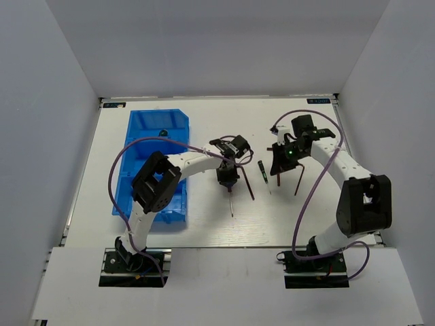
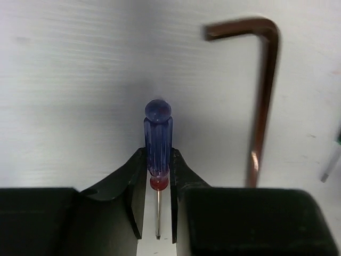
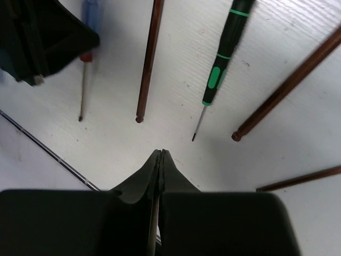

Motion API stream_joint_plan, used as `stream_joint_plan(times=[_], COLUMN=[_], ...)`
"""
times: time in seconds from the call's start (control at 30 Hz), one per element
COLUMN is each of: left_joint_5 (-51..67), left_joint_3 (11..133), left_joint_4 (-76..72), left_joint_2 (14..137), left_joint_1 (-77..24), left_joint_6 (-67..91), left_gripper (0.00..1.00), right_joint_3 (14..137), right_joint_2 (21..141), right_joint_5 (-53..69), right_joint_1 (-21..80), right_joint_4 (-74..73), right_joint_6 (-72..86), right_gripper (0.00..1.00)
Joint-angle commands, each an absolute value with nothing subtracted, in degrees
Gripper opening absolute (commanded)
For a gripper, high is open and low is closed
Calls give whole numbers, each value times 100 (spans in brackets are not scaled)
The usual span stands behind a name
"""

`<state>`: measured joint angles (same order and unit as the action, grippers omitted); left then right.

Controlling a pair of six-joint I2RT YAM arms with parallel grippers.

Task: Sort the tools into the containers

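My left gripper lifts above the middle container's raised side next, swings over it and releases, as that container lies to the gripper's left in the top view.
A thin blue-handled screwdriver [image 2: 157,136] is held up off the white table, and my left gripper [image 2: 158,154] is shut on the lower end of its handle, one finger against each side. From above, that gripper [image 1: 228,178] is at mid-table with the steel shaft [image 1: 232,204] poking out toward the near edge. A red-brown L-shaped hex key [image 2: 264,101] lies just to its right. My right gripper [image 3: 161,152] is shut and holds nothing; it hovers above the table near a slim dark-green screwdriver [image 3: 226,48] and several hex keys [image 3: 149,58]. The blue containers [image 1: 153,163] stand at the left.
One small dark item [image 1: 163,132] sits in the far bin. More hex keys [image 1: 298,180] lie under the right arm. The left arm reaches across the near bins. White walls close the table in on three sides.
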<state>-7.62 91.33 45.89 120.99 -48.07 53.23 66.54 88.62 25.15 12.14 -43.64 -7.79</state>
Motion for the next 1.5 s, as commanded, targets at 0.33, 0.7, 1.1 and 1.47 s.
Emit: stream_joint_plan(times=[0.33, 0.7, 1.1, 1.47], left_joint_5=[-1908, -2197, -1732, -1731], left_joint_3=[8369, 8895, 7928, 7550], left_joint_4=[5310, 5739, 5327, 5378], left_joint_2=[9714, 9300, 9105, 9044], left_joint_1=[-3113, -2093, -1055, -844], left_joint_6=[6723, 7609, 8147, 8271], left_gripper=[0, 0, 0, 53], right_joint_3=[7172, 7312, 7717, 7884], right_joint_2=[9826, 10492, 10890, 11171], right_joint_5=[2584, 320, -79, -70], right_joint_1=[1862, 2294, 2312, 2320], right_joint_4=[-4334, -3218, -3068, -3120], right_joint_6=[-1503, -1125, -1055, -984], right_gripper=[44, 48, 48, 48])
